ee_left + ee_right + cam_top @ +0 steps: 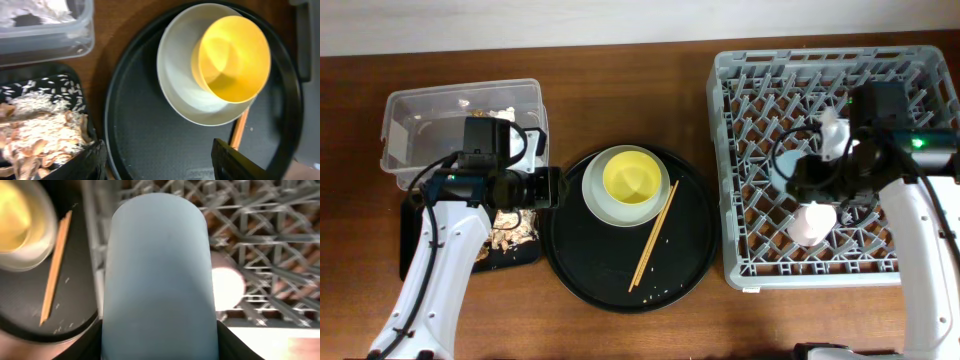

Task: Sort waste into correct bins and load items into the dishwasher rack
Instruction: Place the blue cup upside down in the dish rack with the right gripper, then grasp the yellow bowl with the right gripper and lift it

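Observation:
My right gripper lowers the light blue cup down among the rack's empty wires beside the pink cup next and releases it, since those pegs lie below my gripper.
My right gripper (798, 178) is over the grey dishwasher rack (740, 250) and is shut on the light blue cup (157, 275), which fills the right wrist view. The pink cup (813, 225) stands in the rack just beside it. My left gripper (165, 167) is open and empty at the left rim of the round black tray (580, 250). On that tray the small yellow bowl (632, 178) sits in the pale plate (592, 190), with wooden chopsticks (653, 237) to their right. Tan food scraps (40, 135) lie in the flat black tray (410, 240).
The clear tub (440, 110) stands at the back left with white tissue bits (30, 12) inside. A few crumbs lie on the round tray near the chopsticks. The flat black tray touches the round tray's left side. Bare wooden table runs along the front.

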### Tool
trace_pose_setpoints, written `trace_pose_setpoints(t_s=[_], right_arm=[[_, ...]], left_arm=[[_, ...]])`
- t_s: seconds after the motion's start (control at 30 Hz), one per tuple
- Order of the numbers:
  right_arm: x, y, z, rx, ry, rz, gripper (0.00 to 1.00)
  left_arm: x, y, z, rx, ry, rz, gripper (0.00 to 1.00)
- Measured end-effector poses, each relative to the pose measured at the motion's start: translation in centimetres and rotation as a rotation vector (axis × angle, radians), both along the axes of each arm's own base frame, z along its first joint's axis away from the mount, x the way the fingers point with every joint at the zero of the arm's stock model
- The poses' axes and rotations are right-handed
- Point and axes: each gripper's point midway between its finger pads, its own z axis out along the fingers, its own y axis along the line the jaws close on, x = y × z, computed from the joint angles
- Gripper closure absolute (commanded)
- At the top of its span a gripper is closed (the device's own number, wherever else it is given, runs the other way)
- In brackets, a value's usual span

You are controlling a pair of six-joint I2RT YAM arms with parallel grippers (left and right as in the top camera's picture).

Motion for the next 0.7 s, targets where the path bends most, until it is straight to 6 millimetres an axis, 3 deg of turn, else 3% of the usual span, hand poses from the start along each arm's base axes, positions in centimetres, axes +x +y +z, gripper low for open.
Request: trace_pose_setpoints(t_s=[0.13, 0.27, 0.3, 0.37, 0.43, 0.47, 0.6, 0.7], right_arm=[[1.0, -1.2, -0.8, -0.04, 0.011, -0.055, 0.58], [1.6, -1.5, -5.0, -0.037, 0.183, -0.068, 0.57], [1.6, -1.5, -5.8, -0.035, 0.214, -0.067, 0.51], [1.7, -1.5, -7.2, -0.031, 0.265, -0.066, 0.2], [1.8, -1.5, -7.9, -0.028, 0.289, -0.073, 0.1], [1.9, -1.5, -7.9, -0.029, 0.285, -0.071, 0.05], [2.2, -1.3, -7.7, -0.015, 0.275, -0.067, 0.05], [4.1, 0.1, -4.8, 0.067, 0.176, -0.043, 0.07]], left_arm=[[0.1, 0.5, -0.1, 0.028, -0.002, 0.013, 0.33], [0.1, 0.6, -0.1, 0.032, -0.002, 0.014, 0.33], [0.1, 0.6, -0.1, 0.032, -0.002, 0.014, 0.33], [0.1, 0.6, -0.1, 0.032, -0.002, 0.015, 0.33], [0.1, 0.6, -0.1, 0.032, -0.002, 0.015, 0.33], [0.1, 0.6, -0.1, 0.032, -0.002, 0.015, 0.33], [0.1, 0.6, -0.1, 0.032, -0.002, 0.015, 0.27], [-0.2, 0.6, -0.3, 0.034, 0.011, 0.012, 0.27]])
